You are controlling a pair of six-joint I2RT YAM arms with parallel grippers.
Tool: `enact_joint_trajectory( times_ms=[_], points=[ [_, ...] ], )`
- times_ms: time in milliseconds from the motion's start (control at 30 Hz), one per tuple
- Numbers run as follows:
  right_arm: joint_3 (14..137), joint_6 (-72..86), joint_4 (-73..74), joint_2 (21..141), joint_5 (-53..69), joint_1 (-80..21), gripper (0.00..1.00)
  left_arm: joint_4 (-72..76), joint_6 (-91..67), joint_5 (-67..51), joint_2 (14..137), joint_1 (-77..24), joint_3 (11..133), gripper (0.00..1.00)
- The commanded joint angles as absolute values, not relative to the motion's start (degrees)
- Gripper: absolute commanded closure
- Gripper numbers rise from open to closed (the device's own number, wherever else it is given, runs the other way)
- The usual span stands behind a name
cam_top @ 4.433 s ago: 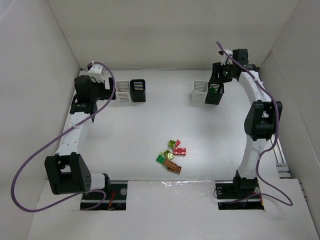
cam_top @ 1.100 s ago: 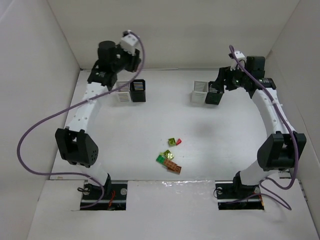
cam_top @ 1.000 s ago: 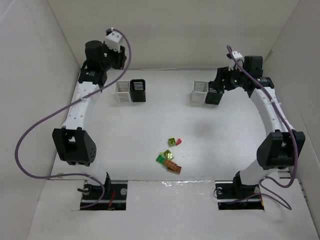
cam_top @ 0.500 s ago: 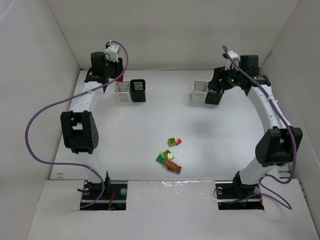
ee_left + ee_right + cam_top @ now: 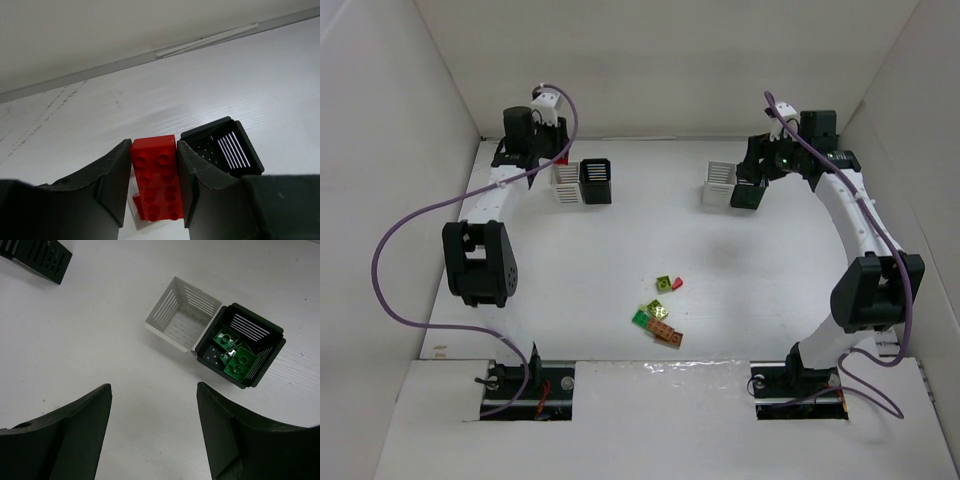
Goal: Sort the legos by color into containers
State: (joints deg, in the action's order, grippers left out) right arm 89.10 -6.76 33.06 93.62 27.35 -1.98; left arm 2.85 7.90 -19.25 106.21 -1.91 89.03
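Note:
Another red piece lies in the white bin (image 5: 563, 183), so my left gripper will next shift slightly toward the black bin (image 5: 222, 147) and release the red brick over the white one.
My left gripper (image 5: 154, 165) is shut on a red brick (image 5: 156, 175), hanging over the left white bin (image 5: 563, 183) beside its black bin (image 5: 222, 147). A second red piece (image 5: 137, 205) shows below the brick; the white bin is mostly hidden in the wrist view. My right gripper (image 5: 154, 390) is open and empty, high over the table next to the right white bin (image 5: 182, 320) and the black bin (image 5: 264, 358), which holds green bricks (image 5: 237, 360). Loose legos lie mid-table: yellow-green (image 5: 664, 284), a small red one (image 5: 677, 283), green (image 5: 641, 319), orange (image 5: 665, 333).
White walls close the table in at the back and both sides. The left arm's purple cable (image 5: 390, 270) loops out to the left. The right arm (image 5: 865, 240) arches along the right wall.
Over the last second my left arm came down and forward with the red brick to the left white bin. The right arm barely shifted. The loose legos lie as before.

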Motion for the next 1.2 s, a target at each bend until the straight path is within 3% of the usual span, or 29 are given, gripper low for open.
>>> enact_joint_trajectory(
  times_ms=[0, 400, 467, 533, 600, 900, 1000, 1067, 1167],
  points=[
    [90.6, -7.6, 32.8, 94.0, 27.0, -2.5, 0.26, 5.8, 7.3, -18.9, 106.3, -2.8, 87.7, 0.83],
    [91.1, -7.6, 32.8, 94.6, 27.0, -2.5, 0.26, 5.8, 7.8, -17.8, 107.4, -2.8, 87.2, 0.79],
    [91.1, -7.6, 33.3, 94.6, 27.0, -2.5, 0.26, 5.8, 7.8, -17.8, 107.4, -2.8, 87.2, 0.75],
    [91.1, -7.6, 33.3, 94.6, 27.0, -2.5, 0.26, 4.5, 8.4, -17.8, 107.4, -2.8, 87.2, 0.6],
    [91.1, -7.6, 33.3, 94.6, 27.0, -2.5, 0.26, 4.5, 9.0, -17.8, 107.4, -2.8, 87.2, 0.53],
    [90.5, -9.9, 33.8, 93.7, 30.3, -3.1, 0.27, 6.6, 6.3, -20.7, 102.0, -1.7, 86.6, 0.42],
    [88.9, -15.1, 35.1, 91.5, 35.4, -7.9, 0.29, 8.1, 3.0, -22.3, 94.8, 1.5, 85.3, 0.4],
    [88.1, -18.1, 36.9, 91.5, 34.9, -16.3, 0.29, 7.6, 1.2, -22.3, 91.7, 3.3, 86.1, 0.38],
    [88.1, -22.5, 40.6, 93.1, 35.8, -28.3, 0.38, 4.6, 0.7, -20.9, 86.3, 7.2, 86.7, 0.38]
  ],
)
